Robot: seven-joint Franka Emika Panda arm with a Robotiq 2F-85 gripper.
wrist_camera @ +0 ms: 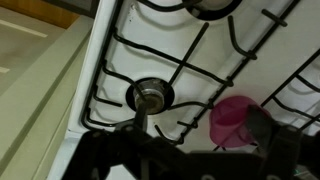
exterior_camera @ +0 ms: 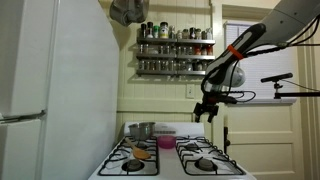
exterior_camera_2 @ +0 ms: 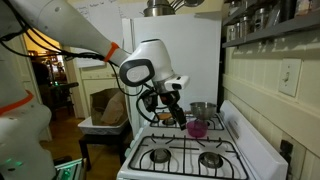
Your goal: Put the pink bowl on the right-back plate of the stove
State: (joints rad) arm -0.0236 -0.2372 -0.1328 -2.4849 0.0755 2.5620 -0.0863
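Note:
The silver pot (exterior_camera: 141, 130) stands by the pink bowl's opposite side, so the robot's gripper should next go down and outward to the bowl, with its fingers on both sides of the bowl's rim nearest the burner cap.
The pink bowl (exterior_camera: 166, 143) sits upright on the stove (exterior_camera: 170, 172) near the middle of its rear, next to the silver pot (exterior_camera: 141, 130). It shows in both exterior views and in the wrist view (wrist_camera: 232, 120), resting on the white strip between the grates. The right-back plate (exterior_camera: 200, 147) (exterior_camera_2: 209, 158) is bare. My gripper (exterior_camera: 207, 112) (exterior_camera_2: 171, 116) hangs above the stove, well above the bowl, open and empty. In the wrist view its dark fingers (wrist_camera: 200, 140) frame the bowl, which lies by the right finger.
A small orange-brown item (exterior_camera: 140, 153) lies on the front left grate. A tall white fridge (exterior_camera: 50, 90) stands close against the stove's left side. A spice rack (exterior_camera: 175, 50) hangs on the back wall. A burner cap (wrist_camera: 150, 95) shows below the wrist.

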